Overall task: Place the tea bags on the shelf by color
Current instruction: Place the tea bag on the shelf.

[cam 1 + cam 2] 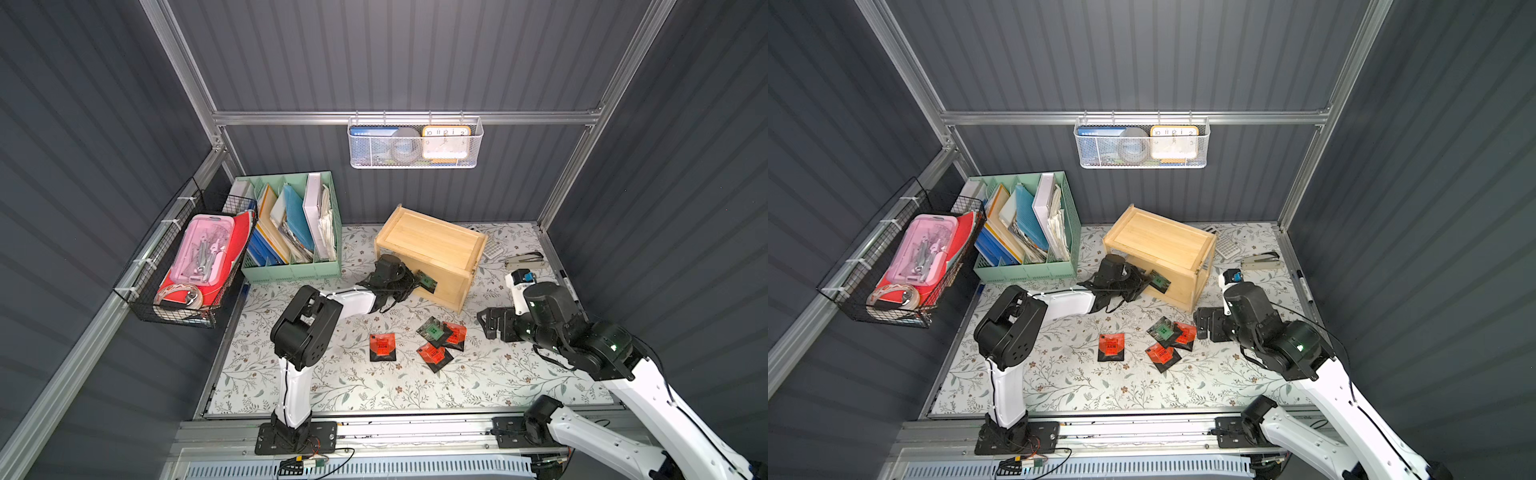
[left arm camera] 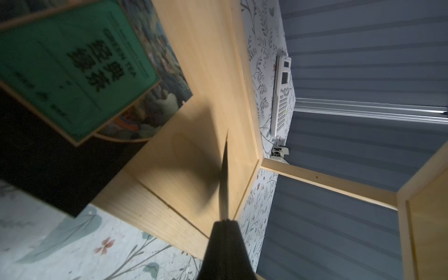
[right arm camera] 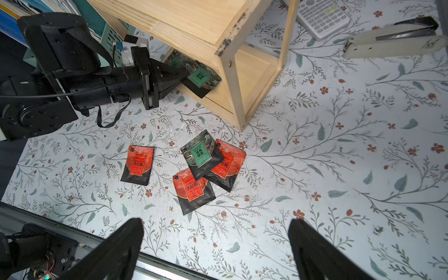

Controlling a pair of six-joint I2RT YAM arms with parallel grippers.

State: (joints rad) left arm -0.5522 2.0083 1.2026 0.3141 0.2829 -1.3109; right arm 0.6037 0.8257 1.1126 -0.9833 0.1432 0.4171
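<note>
This level of the shelf already holds green. I should lower my left gripper slightly onto the bare wood beside the other green tea bag and let go of its own tea bag there.
The light wooden shelf stands at the back of the table. My left gripper is shut on a green-label tea bag, held flat just above the lower tier. It shows edge-on in the left wrist view. Another green tea bag lies on that tier. On the table lie three red tea bags and a green one overlapping two of them. My right gripper is open and empty, right of the pile.
A mint-green file organizer stands left of the shelf. A calculator, a stapler and a pen lie at the back right. A black wire basket hangs on the left wall, and a white mesh basket on the back rail.
</note>
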